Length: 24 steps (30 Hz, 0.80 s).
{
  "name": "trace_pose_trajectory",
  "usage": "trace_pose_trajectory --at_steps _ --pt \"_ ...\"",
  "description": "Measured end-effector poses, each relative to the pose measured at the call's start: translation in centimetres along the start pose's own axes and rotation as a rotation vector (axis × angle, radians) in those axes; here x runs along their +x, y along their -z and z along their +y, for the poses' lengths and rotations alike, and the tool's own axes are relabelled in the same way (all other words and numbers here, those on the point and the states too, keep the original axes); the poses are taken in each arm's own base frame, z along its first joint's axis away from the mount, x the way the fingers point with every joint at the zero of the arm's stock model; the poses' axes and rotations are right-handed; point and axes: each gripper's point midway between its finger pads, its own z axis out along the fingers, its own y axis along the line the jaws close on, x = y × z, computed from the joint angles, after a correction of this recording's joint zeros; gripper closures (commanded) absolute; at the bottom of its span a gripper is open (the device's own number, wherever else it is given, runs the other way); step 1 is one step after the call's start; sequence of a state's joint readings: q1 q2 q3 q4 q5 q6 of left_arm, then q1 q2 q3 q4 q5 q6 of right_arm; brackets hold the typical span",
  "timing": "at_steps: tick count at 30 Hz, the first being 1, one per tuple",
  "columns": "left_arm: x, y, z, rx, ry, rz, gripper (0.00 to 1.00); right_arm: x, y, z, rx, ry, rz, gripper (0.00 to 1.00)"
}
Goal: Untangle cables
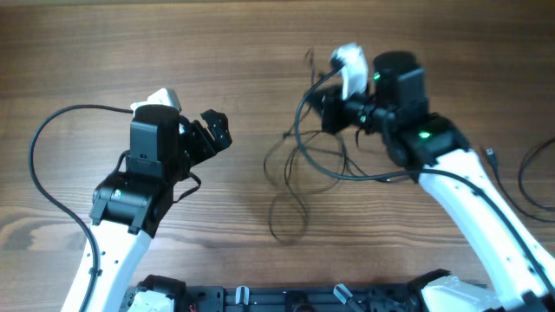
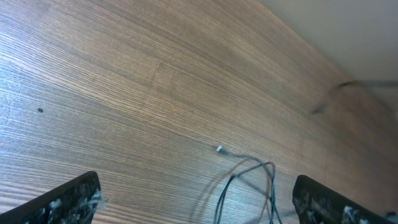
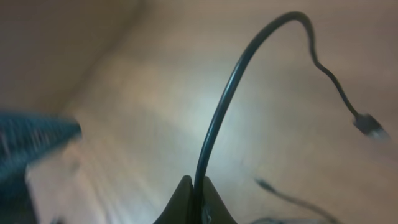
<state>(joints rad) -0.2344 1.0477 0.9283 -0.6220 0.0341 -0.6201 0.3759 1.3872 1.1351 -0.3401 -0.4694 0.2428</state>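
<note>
The robot's right gripper will next carry its cord to the right in the overhead view, then down to bare wood (image 1: 513, 114) beside the separate cord, and let go of it clear of the tangle.
The cables (image 1: 303, 160) are thin black cords looped in a loose tangle at the table's middle. My right gripper (image 1: 327, 111) is shut on one cord (image 3: 217, 118), which arcs up from the fingertips (image 3: 196, 186) and ends in a small plug (image 3: 368, 123). My left gripper (image 1: 212, 132) is open and empty, left of the tangle. In the left wrist view its fingers frame loops of cable (image 2: 249, 186) and a small silvery tip (image 2: 219, 148) on the wood.
Another thin black cord (image 1: 529, 178) lies at the right edge of the wooden table (image 1: 243, 52). A thick black arm cable (image 1: 52, 165) loops at the left. A black rail (image 1: 286, 299) runs along the front edge.
</note>
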Motion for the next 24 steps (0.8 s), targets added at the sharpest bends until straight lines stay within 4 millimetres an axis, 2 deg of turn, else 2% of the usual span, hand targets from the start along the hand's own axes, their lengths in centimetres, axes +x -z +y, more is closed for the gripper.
trace_pose_trajectory --at_steps 1,3,6,8,10,13,17,22,24 --pt "0.0 0.0 0.0 0.000 0.000 0.000 0.00 -3.3 1.7 1.0 0.006 0.039 -0.098 0.96" --pt "0.0 0.0 0.0 0.000 0.000 0.000 0.00 -7.6 4.0 1.7 0.049 0.085 -0.243 0.96" --pt "0.0 0.0 0.0 0.000 0.000 0.000 0.00 -14.8 9.6 3.7 0.108 0.165 -0.541 0.96" --pt "0.0 0.0 0.0 0.000 0.000 0.001 0.00 -17.9 13.2 4.9 0.141 0.209 -0.711 0.96" --pt "0.0 0.0 0.0 0.000 0.000 0.000 0.00 -21.0 17.7 6.0 0.201 0.255 -0.911 0.96" --pt "0.0 0.0 0.0 0.000 0.000 0.001 0.00 -23.5 22.6 6.4 0.293 0.269 -1.130 0.96" --pt "0.0 0.0 0.0 0.000 0.000 0.000 0.00 -25.2 28.0 7.4 0.320 0.254 -1.377 0.96" --pt "0.0 0.0 0.0 -0.001 0.000 0.001 0.00 -25.5 35.2 9.5 0.208 0.216 -1.690 0.96" --pt "0.0 0.0 0.0 -0.001 0.000 0.001 0.00 -25.3 37.3 9.7 0.191 0.217 -1.771 0.96"
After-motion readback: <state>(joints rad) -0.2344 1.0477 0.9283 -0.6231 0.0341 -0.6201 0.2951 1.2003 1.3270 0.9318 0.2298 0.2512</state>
